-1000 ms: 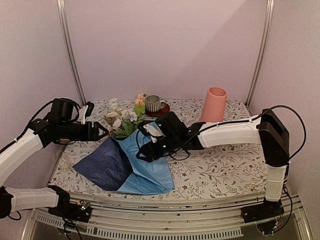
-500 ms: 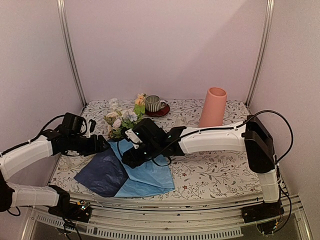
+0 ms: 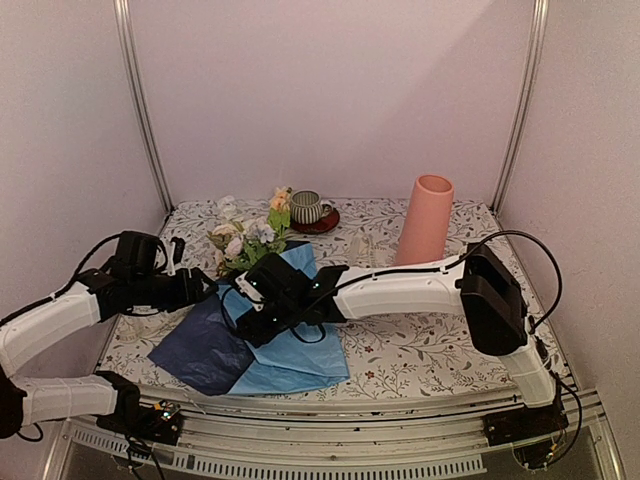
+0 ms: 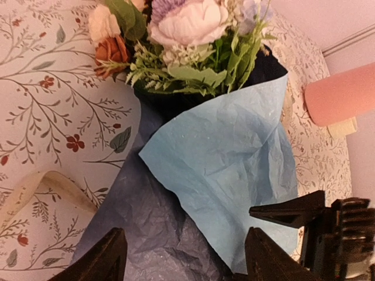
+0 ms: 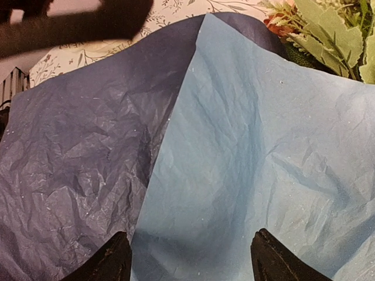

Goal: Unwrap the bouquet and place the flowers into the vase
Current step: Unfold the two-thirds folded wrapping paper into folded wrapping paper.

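The loose edge of the light sheet lies over the dark sheet below my open fingers, so my right gripper should go down onto the fold along that loose edge (image 3: 248, 344) (image 5: 158, 193).
The bouquet lies on the table with its flowers (image 3: 243, 243) at the far end and its blue paper spread flat. The paper's dark sheet (image 3: 200, 345) lies left and its light sheet (image 3: 298, 352) lies right. In the left wrist view the flowers (image 4: 187, 35) poke out of the paper (image 4: 228, 152). My left gripper (image 3: 205, 289) (image 4: 184, 257) hovers open over the dark sheet's far edge. My right gripper (image 3: 247, 300) (image 5: 193, 257) hangs open just above the seam between the light paper (image 5: 252, 164) and dark paper (image 5: 76, 152). The pink vase (image 3: 425, 212) stands upright at the back right.
A striped cup on a red saucer (image 3: 308, 210) stands behind the flowers. A loose cream ribbon (image 4: 35, 190) lies on the floral tablecloth left of the paper. The two grippers are close together, tips nearly facing. The right arm (image 3: 400, 285) stretches across the table's middle.
The right arm has reached further left across the paper. The left arm has dropped lower and come in toward the paper's far left edge. The paper has shifted a little.
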Robot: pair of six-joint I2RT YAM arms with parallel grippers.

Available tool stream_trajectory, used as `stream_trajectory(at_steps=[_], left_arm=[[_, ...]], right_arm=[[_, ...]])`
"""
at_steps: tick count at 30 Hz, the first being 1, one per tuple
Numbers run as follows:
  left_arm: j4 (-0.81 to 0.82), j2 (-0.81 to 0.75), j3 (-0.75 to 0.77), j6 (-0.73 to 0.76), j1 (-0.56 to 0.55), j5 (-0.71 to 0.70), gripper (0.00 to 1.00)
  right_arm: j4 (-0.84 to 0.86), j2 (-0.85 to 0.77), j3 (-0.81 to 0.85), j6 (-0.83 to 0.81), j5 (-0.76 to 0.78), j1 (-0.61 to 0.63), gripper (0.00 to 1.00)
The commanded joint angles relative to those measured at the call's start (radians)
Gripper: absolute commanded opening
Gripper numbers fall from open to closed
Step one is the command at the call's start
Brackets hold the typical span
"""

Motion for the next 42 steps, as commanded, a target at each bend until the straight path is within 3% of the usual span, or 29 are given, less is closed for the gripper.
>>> stream_trajectory(at_steps=[1,9,13,17,36,42], left_arm=[[0.009,-0.081,-0.020,0.005,0.055,-0.030,0.72],[0.018,-0.103,-0.023,0.024,0.113,0.014,0.72],[0.026,-0.102,-0.025,0.030,0.120,0.028,0.72],[0.033,-0.104,-0.023,0.033,0.124,0.039,0.72],[0.129,-0.071,-0.044,0.042,0.124,0.204,0.72],[0.216,-0.007,-0.064,0.014,0.073,0.259,0.72]], right_arm=[[-0.067,0.059,0.075,-0.018,0.108,0.020,0.70],[-0.080,0.102,0.116,-0.028,0.124,0.023,0.55],[-0.076,0.086,0.117,-0.032,0.126,0.023,0.34],[-0.070,0.042,0.115,-0.035,0.147,0.023,0.05],[0.150,-0.380,-0.264,-0.052,0.429,0.003,0.02],[0.185,-0.503,-0.455,0.078,0.339,-0.116,0.03]])
